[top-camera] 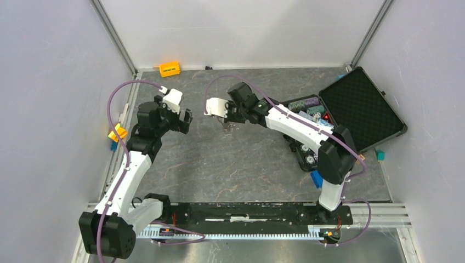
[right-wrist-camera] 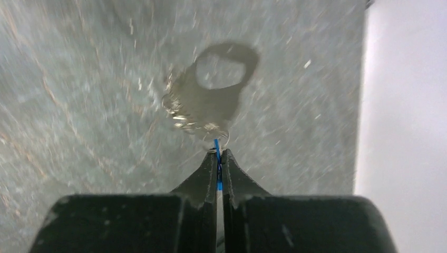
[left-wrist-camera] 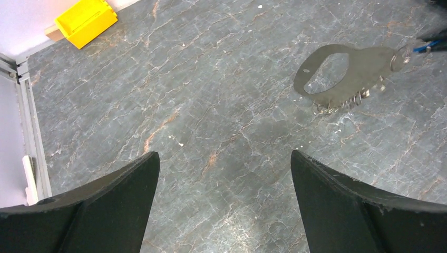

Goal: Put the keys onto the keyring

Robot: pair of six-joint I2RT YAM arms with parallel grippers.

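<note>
The bare tabletop by the black case is below my right gripper, to its right in the top view, so I will next move my right gripper down and back to release the key's blue tag there.
The keyring (left-wrist-camera: pixel 342 74) is a flat grey loop with an oval hole, hanging from my right gripper over the dark marbled table; it also shows blurred in the right wrist view (right-wrist-camera: pixel 211 100). Small wire rings (left-wrist-camera: pixel 342 103) hang at its wavy edge. My right gripper (right-wrist-camera: pixel 217 153) is shut on the key's thin blue tag (right-wrist-camera: pixel 217 163), right at the keyring's narrow end, and a small ring sits at its fingertips. In the top view the right gripper (top-camera: pixel 226 125) points down at mid-table. My left gripper (left-wrist-camera: pixel 224 155) is open and empty, left of the keyring (top-camera: pixel 186 120). The black-headed key is not visible.
A yellow block (top-camera: pixel 169 68) lies at the back wall, also in the left wrist view (left-wrist-camera: pixel 87 18). An open black case (top-camera: pixel 362 109) with parts stands at the right. A blue block (top-camera: pixel 316 179) and a teal block (top-camera: pixel 380 155) lie near it. A yellow-orange piece (top-camera: pixel 117 132) sits at the left edge.
</note>
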